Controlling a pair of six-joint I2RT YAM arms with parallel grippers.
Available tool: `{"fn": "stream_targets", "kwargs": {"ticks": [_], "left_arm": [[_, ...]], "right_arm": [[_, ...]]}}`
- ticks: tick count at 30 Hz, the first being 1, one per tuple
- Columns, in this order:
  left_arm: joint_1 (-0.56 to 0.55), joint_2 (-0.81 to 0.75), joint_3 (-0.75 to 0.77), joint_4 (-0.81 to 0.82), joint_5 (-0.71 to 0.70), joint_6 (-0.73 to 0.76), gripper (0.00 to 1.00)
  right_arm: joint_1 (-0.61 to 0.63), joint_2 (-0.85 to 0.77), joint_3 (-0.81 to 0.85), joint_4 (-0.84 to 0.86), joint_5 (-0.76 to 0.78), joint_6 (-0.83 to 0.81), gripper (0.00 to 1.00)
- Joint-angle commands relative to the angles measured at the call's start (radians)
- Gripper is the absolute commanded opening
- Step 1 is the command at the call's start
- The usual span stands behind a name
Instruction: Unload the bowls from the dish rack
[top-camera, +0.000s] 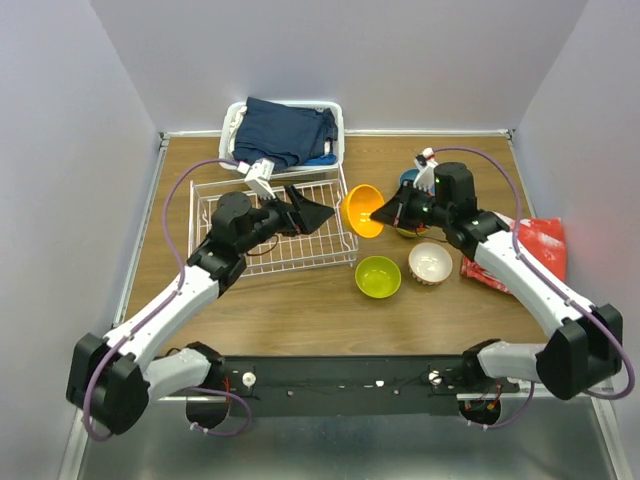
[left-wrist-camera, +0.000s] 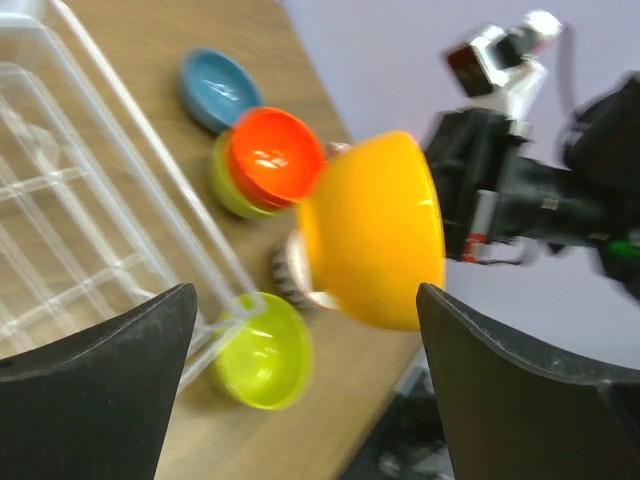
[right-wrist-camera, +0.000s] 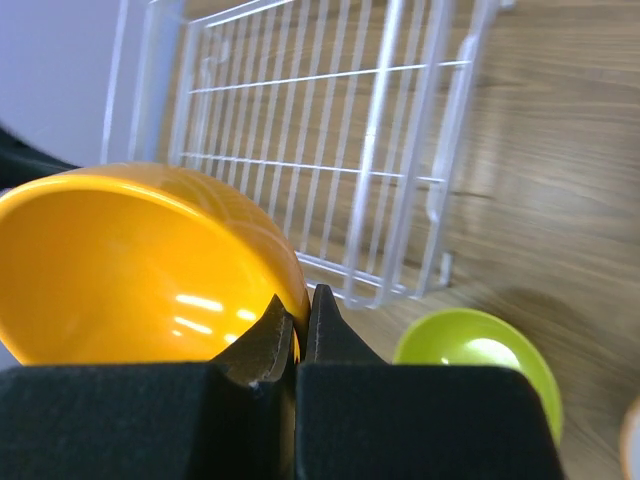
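Observation:
I should move my right gripper back and down and tilt the orange-yellow bowl more level over the lime-green bowl by the rack (top-camera: 378, 277) (right-wrist-camera: 486, 359), because that bowl is empty.
My right gripper (right-wrist-camera: 300, 310) is shut on the rim of the orange-yellow bowl (top-camera: 362, 210), holding it tilted in the air just right of the dish rack (top-camera: 225, 215). My left gripper (top-camera: 305, 212) stands open over the rack's right end, its fingers apart from the orange-yellow bowl (left-wrist-camera: 375, 235). On the table sit a lime-green bowl (top-camera: 378, 276) and a white ribbed bowl (top-camera: 430, 263). Further back, a red-orange bowl (left-wrist-camera: 275, 155) is nested in a second lime-green one (left-wrist-camera: 222, 185), beside a blue bowl (left-wrist-camera: 218, 85).
A white plastic basket (top-camera: 232, 125) with dark blue cloth stands behind the rack. A red bag (top-camera: 540, 240) lies at the right edge under my right arm. Grey walls close in the table on three sides.

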Motion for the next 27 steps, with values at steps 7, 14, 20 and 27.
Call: {"fn": "stream_targets", "kwargs": {"ticks": [7, 14, 20, 27], "left_arm": [[0.008, -0.211, 0.067, -0.363, -0.527, 0.553, 0.99], [0.008, -0.270, 0.053, -0.401, -0.600, 0.636, 0.99], [0.008, -0.289, 0.047, -0.417, -0.612, 0.635, 0.99], [0.008, -0.313, 0.081, -0.480, -0.670, 0.663, 0.99]], "right_arm": [[-0.016, -0.118, 0.014, -0.454, 0.288, -0.116, 0.01], [-0.014, -0.089, -0.066, -0.511, 0.264, -0.124, 0.01], [-0.013, -0.063, -0.155, -0.430, 0.244, -0.087, 0.01], [-0.013, -0.014, -0.229, -0.328, 0.256, -0.070, 0.01]]}}
